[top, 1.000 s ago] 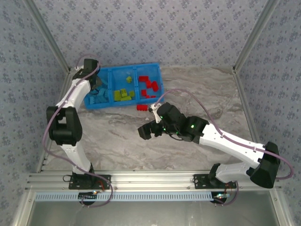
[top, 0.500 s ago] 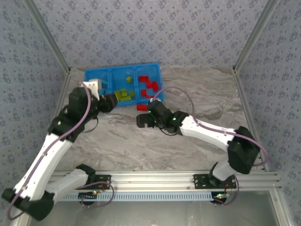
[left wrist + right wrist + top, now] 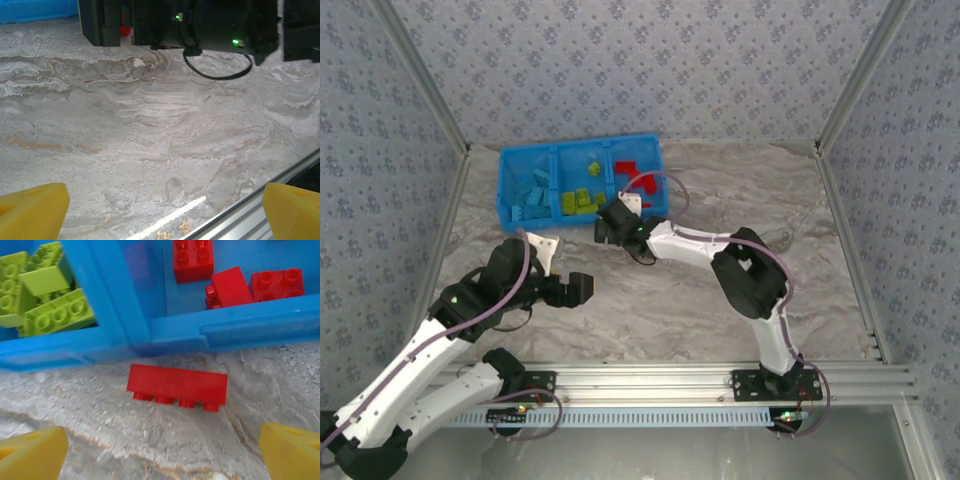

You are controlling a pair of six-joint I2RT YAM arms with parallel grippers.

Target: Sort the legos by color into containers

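My right gripper will lower next and close across the long red lego's ends below it, since the fingers already face them.
The blue tray (image 3: 582, 148) sits at the back left with its containers side by side: light blue legos (image 3: 528, 196) on the left, lime green ones (image 3: 578, 200) in the middle, red ones (image 3: 638, 180) on the right. One long red lego (image 3: 177, 385) lies on its side on the table, just in front of the tray's front wall (image 3: 150, 340). My right gripper (image 3: 160, 455) is open, hovering close over this brick, its yellow fingertips (image 3: 30, 455) wide on either side. My left gripper (image 3: 162, 212) is open over bare table with nothing between its fingers.
The marble tabletop stretches right of and in front of the tray. The right arm's black body (image 3: 200, 25) crosses the left wrist view's far side. An aluminium rail (image 3: 270, 200) runs along the near edge. Patterned walls enclose the table.
My left arm pulled back from the tray to the near-left table. My right gripper swung forward to the tray's front edge, over the loose red brick.
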